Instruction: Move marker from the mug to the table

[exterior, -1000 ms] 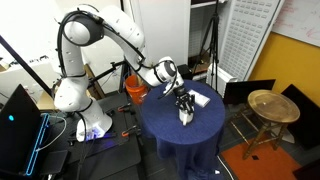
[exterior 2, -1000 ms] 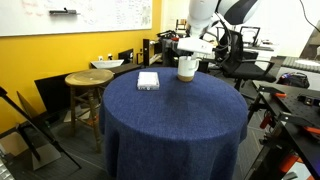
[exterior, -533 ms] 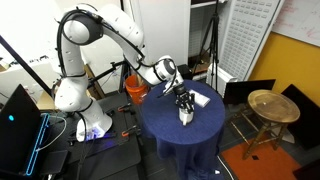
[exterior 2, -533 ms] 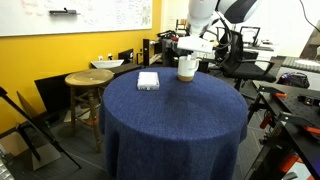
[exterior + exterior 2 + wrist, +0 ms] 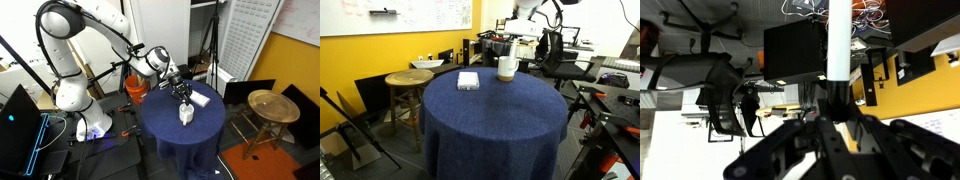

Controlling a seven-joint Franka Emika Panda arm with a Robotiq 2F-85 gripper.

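Observation:
The open tabletop is clear of the mug and the pad, so the gripper next needs to move away from the mug [image 5: 186,115], tilt downward and lower to release the marker there.
The white mug [image 5: 186,115] stands on the navy-blue table [image 5: 170,140], near its far edge in an exterior view [image 5: 507,68]. My gripper [image 5: 183,92] hangs just above the mug and is shut on the marker [image 5: 839,45]. In the wrist view the marker is a thin stick with a white part and a dark part, standing out between my fingers [image 5: 837,108]. The marker is too small to make out in both exterior views. My gripper [image 5: 518,42] also shows in an exterior view above the mug. The blue tabletop [image 5: 495,115] fills the middle of that view.
A flat white pad [image 5: 201,98] lies on the blue table beside the mug, and shows in an exterior view [image 5: 468,80]. A small golden-brown round stool [image 5: 272,105] stands beside the blue table [image 5: 408,78]. Chairs, cables and equipment surround the table.
My arm has risen. The gripper, down at the mug's rim before, is now lifted clear above the mug with the marker in it.

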